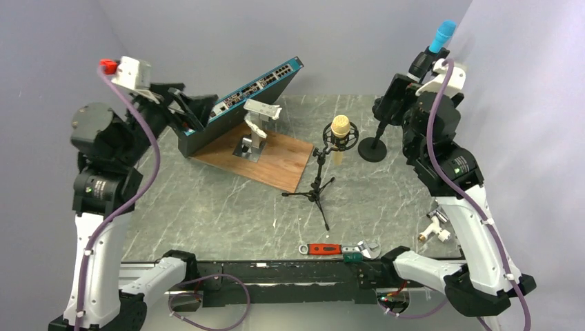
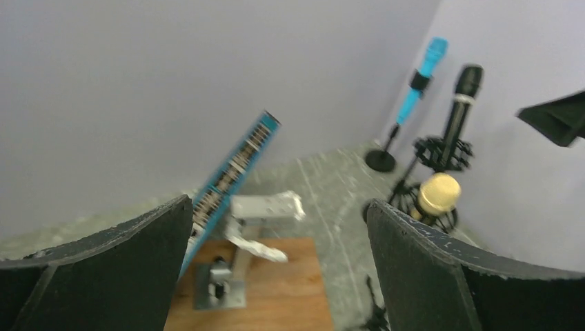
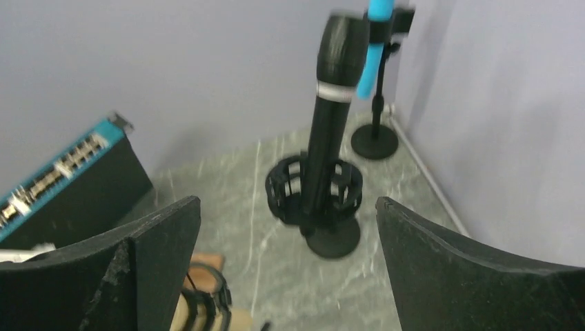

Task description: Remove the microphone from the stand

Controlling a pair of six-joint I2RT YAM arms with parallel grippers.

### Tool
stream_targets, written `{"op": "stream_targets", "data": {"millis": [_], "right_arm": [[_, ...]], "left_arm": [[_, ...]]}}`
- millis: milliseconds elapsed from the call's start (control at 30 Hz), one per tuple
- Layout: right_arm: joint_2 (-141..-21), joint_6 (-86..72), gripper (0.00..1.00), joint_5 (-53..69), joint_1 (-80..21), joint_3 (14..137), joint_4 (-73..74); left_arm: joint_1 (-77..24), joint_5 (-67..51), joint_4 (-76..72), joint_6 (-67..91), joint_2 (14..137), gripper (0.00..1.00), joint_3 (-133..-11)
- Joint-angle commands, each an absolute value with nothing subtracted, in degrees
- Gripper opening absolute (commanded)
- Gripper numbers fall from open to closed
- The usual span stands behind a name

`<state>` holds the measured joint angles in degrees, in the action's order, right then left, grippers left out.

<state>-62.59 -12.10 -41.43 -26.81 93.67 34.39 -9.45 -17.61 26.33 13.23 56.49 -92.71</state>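
Note:
I will move my left gripper down and to the right in the top view and close it around the tripod stand's pole (image 1: 320,165), because the pole is bare below the gold microphone's shock mount.
A gold microphone (image 1: 340,128) sits upright in a black shock mount on a small tripod stand (image 1: 317,189) at mid-table. It also shows in the left wrist view (image 2: 439,194). A black microphone (image 3: 331,117) stands in a shock mount on a round base (image 3: 334,238). A blue microphone (image 1: 441,34) stands on a stand in the far right corner. My right gripper (image 1: 388,103) is open and empty, raised, with the black microphone a little beyond its jaws (image 3: 286,269). My left gripper (image 1: 190,109) is open and empty, raised at the far left (image 2: 279,262).
A blue-faced network switch (image 1: 255,86) leans at the back left beside a wooden board (image 1: 276,165) that bears a metal clamp (image 1: 255,131). A red-handled wrench (image 1: 331,248) lies near the front edge. A white fitting (image 1: 436,227) lies at the front right.

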Motion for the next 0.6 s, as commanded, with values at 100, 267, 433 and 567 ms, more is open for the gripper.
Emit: {"op": "stream_targets", "data": {"millis": [100,267,433,567], "right_arm": [[-55.8,-17.9,1.00,-38.5,-26.6,86.8,40.3],[-53.8,-18.0,1.00,-35.8,-26.6,81.7,41.6],[-50.7,-16.8,1.00,-27.8,-26.5,75.5,38.6],[-47.5,-14.1,1.00,-23.5,-26.5,71.6,32.9]], "left_arm": [[-23.5,-17.2,19.9,14.2,57.5,0.99,-81.4],[-30.2,-15.2,12.7,14.0,58.1,0.99,-74.2],[-37.0,-13.2,-1.8,12.7,56.1,0.99,-61.8],[-43.5,-10.2,-13.3,11.4,55.0,0.99,-53.1]]}}
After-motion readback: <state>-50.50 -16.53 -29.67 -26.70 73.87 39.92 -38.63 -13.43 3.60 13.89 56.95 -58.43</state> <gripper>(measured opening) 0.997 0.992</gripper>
